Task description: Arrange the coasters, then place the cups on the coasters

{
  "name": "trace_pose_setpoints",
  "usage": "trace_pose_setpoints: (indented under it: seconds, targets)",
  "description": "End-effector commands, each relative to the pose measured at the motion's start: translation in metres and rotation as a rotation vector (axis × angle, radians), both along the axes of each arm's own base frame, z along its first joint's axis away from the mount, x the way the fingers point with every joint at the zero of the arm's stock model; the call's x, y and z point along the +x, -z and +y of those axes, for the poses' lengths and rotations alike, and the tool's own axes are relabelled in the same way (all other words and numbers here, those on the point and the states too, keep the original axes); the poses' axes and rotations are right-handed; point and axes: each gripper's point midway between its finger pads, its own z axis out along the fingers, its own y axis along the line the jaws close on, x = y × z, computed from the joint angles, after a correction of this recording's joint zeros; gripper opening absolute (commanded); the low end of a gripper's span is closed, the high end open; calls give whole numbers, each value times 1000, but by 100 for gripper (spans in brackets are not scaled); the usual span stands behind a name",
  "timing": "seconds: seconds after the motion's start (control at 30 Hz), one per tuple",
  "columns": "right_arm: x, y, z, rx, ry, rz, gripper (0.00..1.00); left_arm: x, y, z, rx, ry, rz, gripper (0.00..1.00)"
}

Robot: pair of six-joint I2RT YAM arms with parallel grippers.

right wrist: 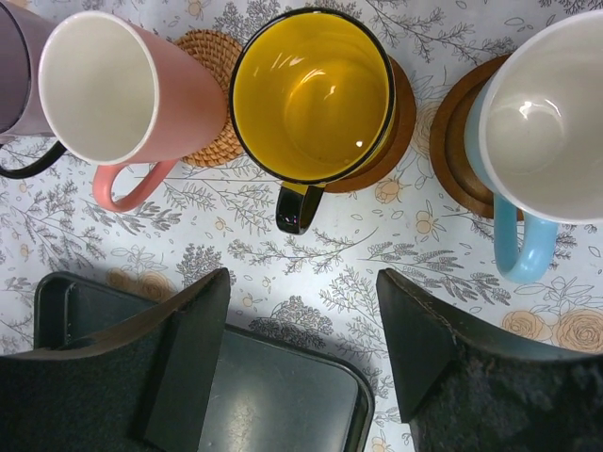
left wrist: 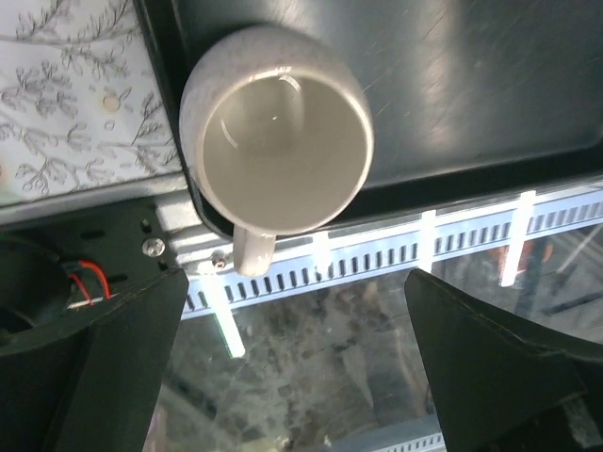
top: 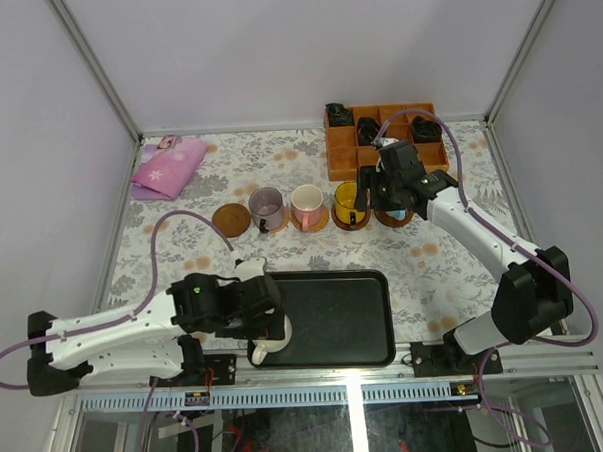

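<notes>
The handle (top: 258, 356) of the cream cup juts over the tray's rim (top: 318, 366) and points between the left gripper's open fingers, so the left gripper should go down toward the cup next and close those fingers around the handle.
A row at mid-table holds an empty brown coaster (top: 231, 220), then the purple cup (top: 267, 207), pink cup (top: 307, 206), yellow cup (top: 349, 202) and light blue cup (top: 394, 217), each on a coaster. In the right wrist view, the pink cup (right wrist: 113, 89) sits on a woven coaster (right wrist: 209, 52), and the yellow (right wrist: 316, 94) and blue (right wrist: 542, 113) cups on brown discs. My right gripper (right wrist: 301, 330) hangs open and holds nothing, just short of the yellow cup. The cream cup (left wrist: 283, 141) stands in the black tray's (left wrist: 471, 85) near-left corner. My left gripper (left wrist: 292, 320) is open behind its handle.
An orange wooden compartment box (top: 383, 137) with black coiled items stands at the back right. A pink cloth (top: 167, 167) lies at the back left. The black tray (top: 336, 320) sits at the near edge between the two arm bases. White walls enclose the table.
</notes>
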Motion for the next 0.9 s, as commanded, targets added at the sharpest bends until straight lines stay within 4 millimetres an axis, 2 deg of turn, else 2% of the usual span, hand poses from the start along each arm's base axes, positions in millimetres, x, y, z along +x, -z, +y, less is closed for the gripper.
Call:
trace_pose_setpoints:
  seconds: [0.0, 0.17, 0.27, 0.4, 0.53, 0.67, 0.87]
  targets:
    - [6, -21, 2, 39, -2, -75, 71, -16, 20, 19, 146, -52, 49, 100]
    - [4, -18, 4, 46, -10, -67, 71, -17, 37, 27, 158, -108, 39, 98]
    - [2, -17, 4, 48, -14, -62, 71, -16, 47, 24, 113, -126, 34, 88]
    - [1, -16, 1, 37, -10, -62, 71, -14, 59, 13, 58, -96, 19, 79]
    - [1, -15, 2, 39, -17, -58, 71, -13, 74, 8, 73, -50, 12, 66]
    - [0, -13, 4, 45, -24, -52, 71, -8, 81, -4, 81, 8, -13, 60]
    - [-4, -10, 2, 43, -25, -42, 71, -4, 90, -16, 96, 65, -32, 41]
